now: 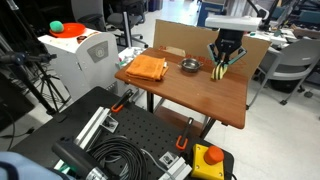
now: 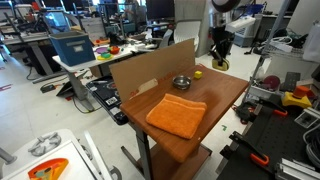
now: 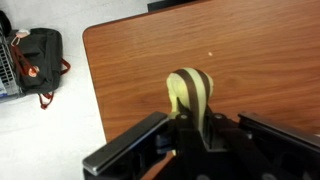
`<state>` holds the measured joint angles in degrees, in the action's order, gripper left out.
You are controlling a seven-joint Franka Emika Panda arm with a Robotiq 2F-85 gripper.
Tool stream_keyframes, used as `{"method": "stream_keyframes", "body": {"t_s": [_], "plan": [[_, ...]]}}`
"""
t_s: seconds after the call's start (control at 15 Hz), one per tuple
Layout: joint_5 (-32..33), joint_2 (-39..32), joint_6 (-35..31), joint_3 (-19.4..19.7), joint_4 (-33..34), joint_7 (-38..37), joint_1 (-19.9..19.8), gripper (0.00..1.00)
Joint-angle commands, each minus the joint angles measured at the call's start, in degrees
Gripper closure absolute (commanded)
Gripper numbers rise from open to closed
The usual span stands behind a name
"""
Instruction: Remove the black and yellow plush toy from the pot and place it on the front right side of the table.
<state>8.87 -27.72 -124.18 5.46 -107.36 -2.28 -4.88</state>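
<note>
The toy is still hanging above the bare tabletop, so next the robot's gripper should go down until the plush toy rests on the tabletop below, and then let go.
The black and yellow plush toy is pinched in my gripper, hanging just above the reddish-brown table near its edge. In both exterior views the gripper is shut on the toy over the table's corner area beside the cardboard panel. The small grey pot stands on the table, apart from the gripper, and looks empty.
An orange cloth lies on the table away from the gripper. A tiny yellow block sits by the pot. The cardboard panel lines the back edge. A black bag lies on the floor below.
</note>
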Motion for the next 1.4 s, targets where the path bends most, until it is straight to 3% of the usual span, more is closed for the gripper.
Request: {"method": "stream_keyframes", "body": {"t_s": [0.0,0.4,0.47,0.53,1.07,1.2,1.27,1.33], "plan": [[-2.23,-5.33,-2.48,0.53,2.15,3.53,-3.34,0.97],[-4.07,-11.22,-2.0,0.16,4.84,7.42,-6.71,0.96],[-4.0,-11.0,-1.65,0.05,4.76,8.22,-6.85,0.63],[-3.58,-9.8,-1.63,0.14,3.99,8.48,-6.56,0.62],[0.13,1.56,3.7,2.67,-2.79,0.57,-2.02,0.04],[-0.52,3.96,6.35,2.57,-4.07,-1.38,-1.61,0.0],[-0.9,0.31,4.47,1.98,-0.9,0.8,-2.55,0.07],[-0.89,1.56,5.45,1.98,-1.69,0.07,-2.34,0.0]]}}
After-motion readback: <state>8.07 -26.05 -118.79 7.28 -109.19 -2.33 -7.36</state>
